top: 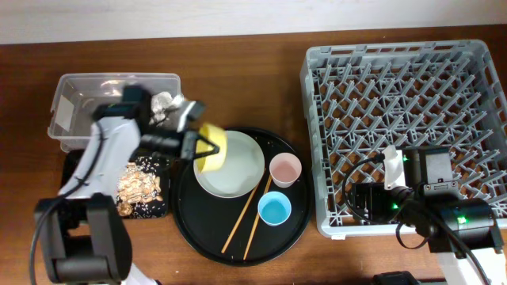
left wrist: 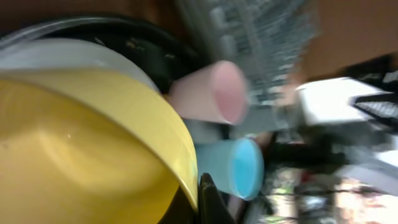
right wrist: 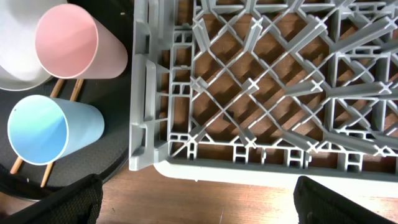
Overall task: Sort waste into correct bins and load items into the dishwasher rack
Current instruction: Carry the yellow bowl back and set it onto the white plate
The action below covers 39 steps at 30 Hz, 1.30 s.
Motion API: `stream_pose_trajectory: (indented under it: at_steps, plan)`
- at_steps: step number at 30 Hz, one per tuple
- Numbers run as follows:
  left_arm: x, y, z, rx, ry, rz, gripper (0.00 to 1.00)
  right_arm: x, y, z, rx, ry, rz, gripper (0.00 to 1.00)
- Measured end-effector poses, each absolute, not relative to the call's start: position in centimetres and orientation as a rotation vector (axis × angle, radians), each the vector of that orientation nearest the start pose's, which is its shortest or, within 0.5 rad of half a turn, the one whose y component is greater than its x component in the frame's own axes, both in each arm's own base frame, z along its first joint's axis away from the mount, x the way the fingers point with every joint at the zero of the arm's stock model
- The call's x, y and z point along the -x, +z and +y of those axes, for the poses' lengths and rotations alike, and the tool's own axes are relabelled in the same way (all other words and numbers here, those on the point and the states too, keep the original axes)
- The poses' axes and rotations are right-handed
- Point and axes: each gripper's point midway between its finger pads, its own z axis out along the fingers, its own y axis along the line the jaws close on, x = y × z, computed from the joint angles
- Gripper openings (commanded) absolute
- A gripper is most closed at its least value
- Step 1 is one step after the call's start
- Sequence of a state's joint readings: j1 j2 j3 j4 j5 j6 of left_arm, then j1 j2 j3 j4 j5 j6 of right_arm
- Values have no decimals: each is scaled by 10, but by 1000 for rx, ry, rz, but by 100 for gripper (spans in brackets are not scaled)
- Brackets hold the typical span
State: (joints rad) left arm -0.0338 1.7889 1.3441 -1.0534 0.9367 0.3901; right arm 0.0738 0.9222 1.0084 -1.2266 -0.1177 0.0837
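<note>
The pale plate (top: 238, 170) (left wrist: 84, 53) lies below my left gripper and to its right in the overhead view: I will move there, turn the tilted bowl upright, lower it and release.
My left gripper (top: 204, 147) is shut on the rim of the small yellow bowl (top: 214, 146) and holds it tilted over the left edge of the pale plate (top: 238, 170). In the left wrist view the bowl (left wrist: 81, 149) fills the left side, with my finger (left wrist: 208, 202) on its rim. The pink cup (top: 285, 169), the blue cup (top: 274, 209) and two chopsticks (top: 249, 212) lie on the round black tray (top: 198, 229). Brown scraps (top: 141, 186) lie in the shallow black tray (top: 154, 210). My right gripper (right wrist: 199, 208) is open and empty at the grey rack's (top: 412, 95) front left corner.
The clear tub (top: 87, 99) stands at the back left, with a crumpled pale shiny piece (top: 168, 103) at its right end. The rack (right wrist: 261, 81) fills the right side of the table. The cups (right wrist: 65, 43) stand close to its left wall.
</note>
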Motion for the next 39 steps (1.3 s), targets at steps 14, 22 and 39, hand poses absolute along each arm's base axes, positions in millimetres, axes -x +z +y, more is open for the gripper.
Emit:
stream_pose_trajectory:
  at_steps: [14, 22, 39]
  plan:
    - [-330, 95, -203, -788, -263, 2800, 0, -199, 182, 35, 21, 206, 2715, 99]
    - [-329, 51, -194, -770, -92, 2908, 1, -195, 180, 35, 21, 205, 2734, 99]
    - [-319, 109, -204, -760, -205, 2926, 44, -195, 180, 35, 20, 205, 2736, 99]
